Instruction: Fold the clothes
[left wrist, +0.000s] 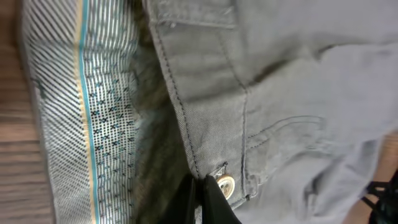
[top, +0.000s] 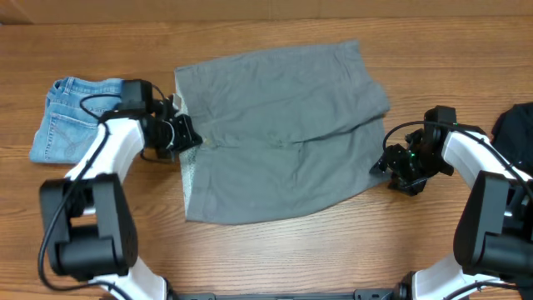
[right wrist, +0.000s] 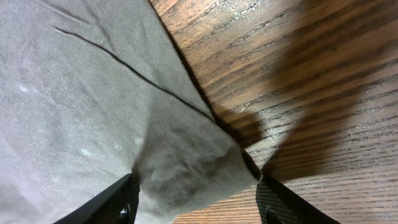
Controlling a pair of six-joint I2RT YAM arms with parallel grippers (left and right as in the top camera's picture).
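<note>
I will drag the shorts' pinched waistband edge left in the overhead view with my left gripper and release it, as bare wood lies between the waistband and the folded denim.
The grey shorts (top: 283,133) lie spread flat mid-table, waistband to the left, legs to the right. My left gripper (top: 185,133) is at the waistband's open fly. In the left wrist view its fingers (left wrist: 202,190) are pinched together on the grey waistband edge (left wrist: 186,124), right beside a pale button (left wrist: 225,185); the striped inner lining (left wrist: 81,112) is turned outward. My right gripper (top: 387,162) is at the near right leg corner. In the right wrist view its fingers (right wrist: 196,199) stand wide apart, straddling that grey corner (right wrist: 186,168) without closing on it.
Light-blue denim shorts (top: 67,117) lie folded at the far left, just behind my left arm. A black garment (top: 518,125) sits at the right edge. Bare wooden table (right wrist: 311,74) lies around the grey shorts.
</note>
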